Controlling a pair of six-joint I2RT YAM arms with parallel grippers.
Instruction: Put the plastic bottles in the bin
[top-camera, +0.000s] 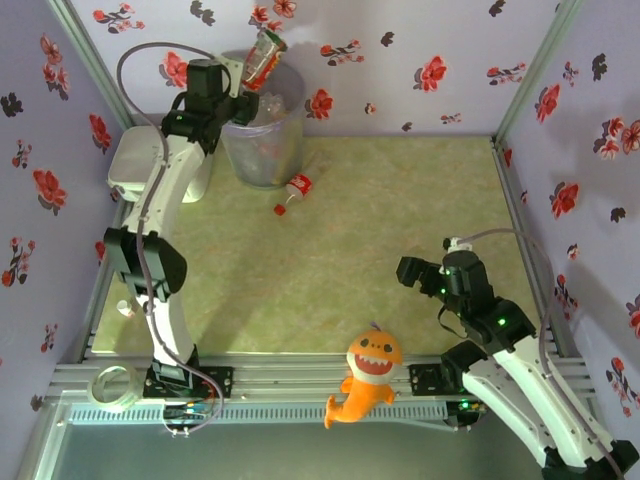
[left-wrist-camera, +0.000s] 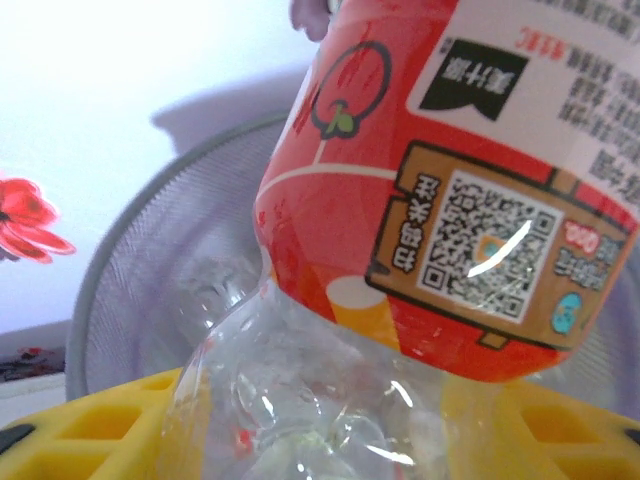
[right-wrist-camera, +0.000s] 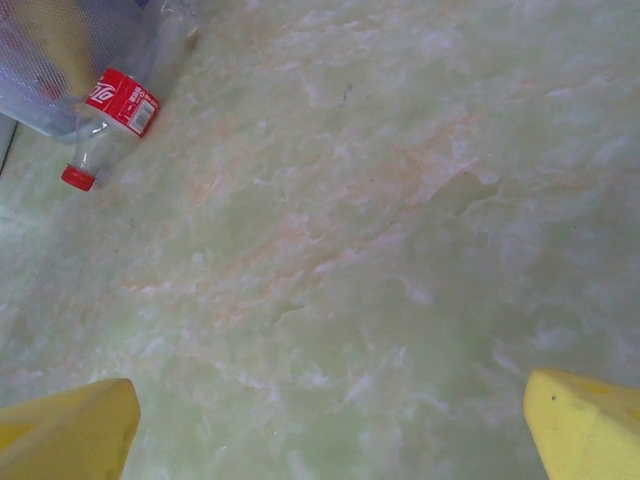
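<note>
My left gripper brings the red-labelled bottle down into the opening of the bin (left-wrist-camera: 215, 290) next and releases it, since the bottle is still above the bin's grey rim (left-wrist-camera: 115, 270).
My left gripper (top-camera: 249, 76) is raised above the bin (top-camera: 264, 135), shut on a clear plastic bottle with a red label (top-camera: 264, 54) that tilts up and to the right. In the left wrist view that bottle (left-wrist-camera: 450, 190) stands between my yellow fingers (left-wrist-camera: 85, 430), with the bin's grey rim (left-wrist-camera: 115, 270) behind it. Clear bottles lie inside the bin. A second red-labelled, red-capped bottle (top-camera: 295, 191) lies on the table just right of the bin's foot, and shows as bottle (right-wrist-camera: 112, 122) beside the bin (right-wrist-camera: 55, 60). My right gripper (top-camera: 418, 276) hovers open over bare table, its fingers (right-wrist-camera: 65, 435) wide apart.
A flat white box (top-camera: 132, 163) stands left of the bin, under the left arm. An orange plush shark (top-camera: 368, 376) lies at the near edge between the arm bases. A roll of tape (top-camera: 114, 386) rests on the frame at bottom left. Flowered walls close in three sides.
</note>
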